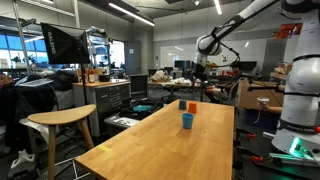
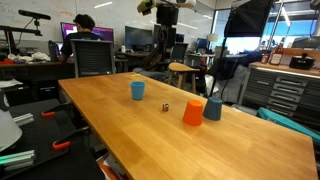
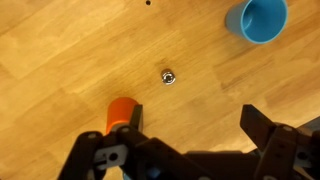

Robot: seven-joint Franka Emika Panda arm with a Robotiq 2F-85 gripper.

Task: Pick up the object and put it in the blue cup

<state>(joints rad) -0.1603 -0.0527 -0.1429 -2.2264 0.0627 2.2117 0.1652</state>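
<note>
My gripper will lower and advance until its open fingers straddle the small silvery object [image 2: 166, 107] [image 3: 168, 76], since the object lies below my gripper and ahead of the fingers.
The blue cup [image 3: 257, 20] stands upright on the wooden table [image 3: 60, 50] at the top right of the wrist view. It also shows in both exterior views [image 1: 187, 120] [image 2: 137, 90]. A small silvery object [image 3: 168, 77] lies on the table between the blue cup and a small orange cup [image 3: 122, 110]; it is a small dot in an exterior view [image 2: 167, 105]. My gripper [image 3: 195, 125] is open and empty, high above the table, with the object ahead of its fingers. It hangs from the arm in both exterior views [image 1: 198, 68] [image 2: 163, 14].
The orange cup [image 2: 193, 112] stands next to a darker blue cup [image 2: 212, 109]. The long table has open wood on all sides of the cups. A stool [image 1: 62, 120] stands beside the table. Desks, chairs and a seated person [image 2: 84, 30] are beyond it.
</note>
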